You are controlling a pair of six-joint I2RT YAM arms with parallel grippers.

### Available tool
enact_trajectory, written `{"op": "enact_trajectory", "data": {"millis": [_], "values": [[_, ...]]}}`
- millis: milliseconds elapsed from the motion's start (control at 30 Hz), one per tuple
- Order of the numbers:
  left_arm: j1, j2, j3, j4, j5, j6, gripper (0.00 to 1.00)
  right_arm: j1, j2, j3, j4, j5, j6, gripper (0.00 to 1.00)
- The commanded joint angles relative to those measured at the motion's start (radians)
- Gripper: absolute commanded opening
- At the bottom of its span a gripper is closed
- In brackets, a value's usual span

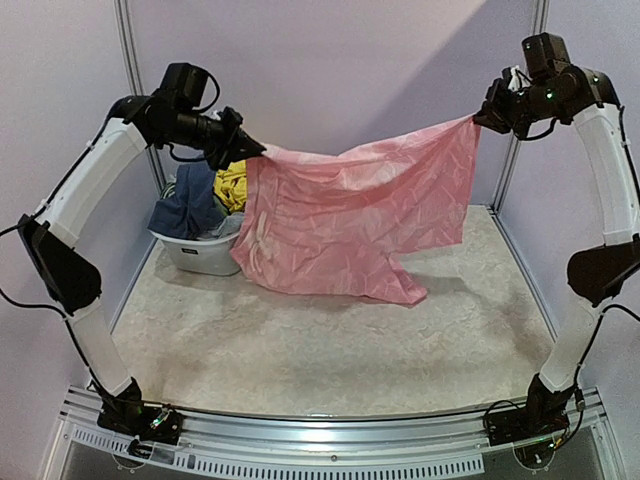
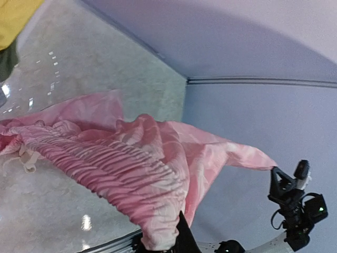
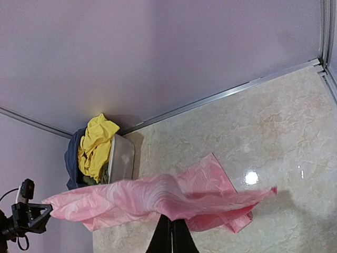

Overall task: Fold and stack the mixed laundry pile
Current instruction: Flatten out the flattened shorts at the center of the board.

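Observation:
The left gripper lowers next, draws back to the tabletop by the tub's near side and releases, since the pink garment (image 1: 360, 210) still hangs spread midair.
A pale pink patterned garment (image 1: 360, 210) hangs spread in the air between my two grippers, and its lower corner touches the table. My left gripper (image 1: 248, 150) is shut on its upper left edge. In the left wrist view the gathered pink cloth (image 2: 131, 163) runs into the gripper (image 2: 168, 243). My right gripper (image 1: 482, 117) is shut on the upper right corner. In the right wrist view the cloth (image 3: 158, 197) drapes over the closed fingers (image 3: 171, 224). A yellow piece (image 1: 232, 185) and a navy piece (image 1: 185, 205) lie in the tub.
A white plastic tub (image 1: 200, 255) stands at the back left of the table, partly behind the pink cloth. It also shows in the right wrist view (image 3: 122, 158), with the yellow piece (image 3: 95, 145) heaped in it. Walls close the back and both sides.

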Motion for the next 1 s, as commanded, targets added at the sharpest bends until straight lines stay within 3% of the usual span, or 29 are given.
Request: {"op": "enact_trajectory", "data": {"millis": [0,100,167,300,500,700,967], "values": [[-0.045,0.006,0.177,0.067,0.073,0.021,0.0,-0.006,-0.117,-0.025,-0.194,-0.052,-0.058,0.0],[-0.073,-0.132,0.04,0.062,0.045,0.102,0.0,-0.006,-0.271,-0.163,-0.2,0.023,-0.072,0.0],[-0.089,-0.276,-0.19,0.082,0.021,0.101,0.0,-0.005,-0.381,-0.304,-0.187,0.034,-0.077,0.0],[-0.097,-0.614,-0.773,0.244,-0.005,-0.044,0.0,-0.004,-0.605,-0.698,-0.145,-0.042,-0.041,0.0],[-0.1,-0.936,-1.262,0.132,-0.068,-0.131,0.0,-0.004,-0.937,-1.185,-0.143,-0.108,0.067,0.0],[-0.103,-1.029,-1.42,0.0,-0.06,-0.158,0.0,-0.004,-1.107,-1.465,-0.163,-0.175,0.096,0.0],[-0.103,-1.108,-1.453,-0.119,-0.054,-0.187,0.0,-0.004,-1.113,-1.468,-0.206,-0.192,0.063,0.0]]}}
